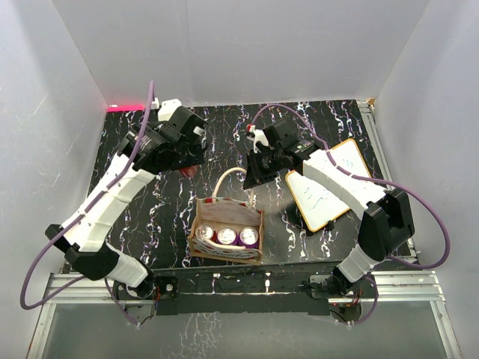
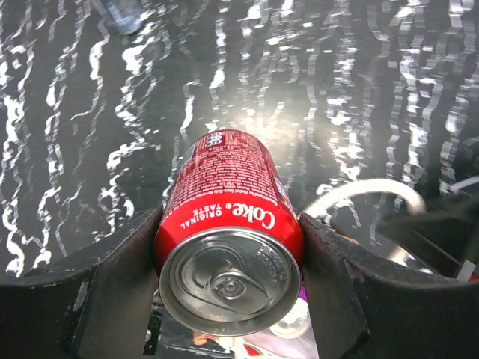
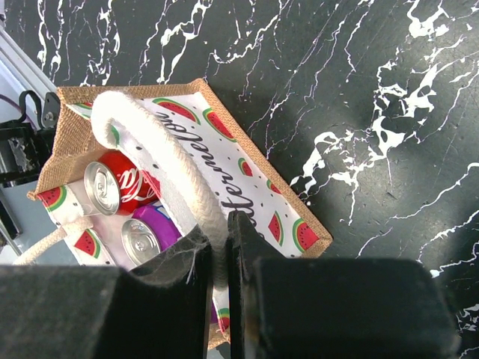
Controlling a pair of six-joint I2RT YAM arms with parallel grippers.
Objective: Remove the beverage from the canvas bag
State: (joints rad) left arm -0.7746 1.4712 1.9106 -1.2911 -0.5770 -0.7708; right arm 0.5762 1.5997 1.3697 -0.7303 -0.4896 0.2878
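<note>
I should next move my left gripper left in the top view, lower and release the Coke can, as bare marble by the blue can [image 1: 155,187] [image 2: 112,67] lies below.
The tan canvas bag [image 1: 196,237] stands near the table's front middle, with a watermelon-print lining [image 3: 224,134] and three cans [image 1: 227,236] inside. My left gripper [image 1: 187,166] is shut on a red Coke can [image 2: 228,217] and holds it above the marble table, up and left of the bag. My right gripper [image 1: 254,178] is shut on one cream-white loop handle [image 3: 161,153] and holds it up over the bag. In the right wrist view a red can [image 3: 112,183] and a purple can [image 3: 146,232] sit in the bag.
An orange-framed whiteboard [image 1: 327,185] lies to the right of the bag, under my right arm. The black marble table [image 1: 224,134] is walled by white panels at the back and sides. A metal rail [image 1: 247,288] runs along the front edge.
</note>
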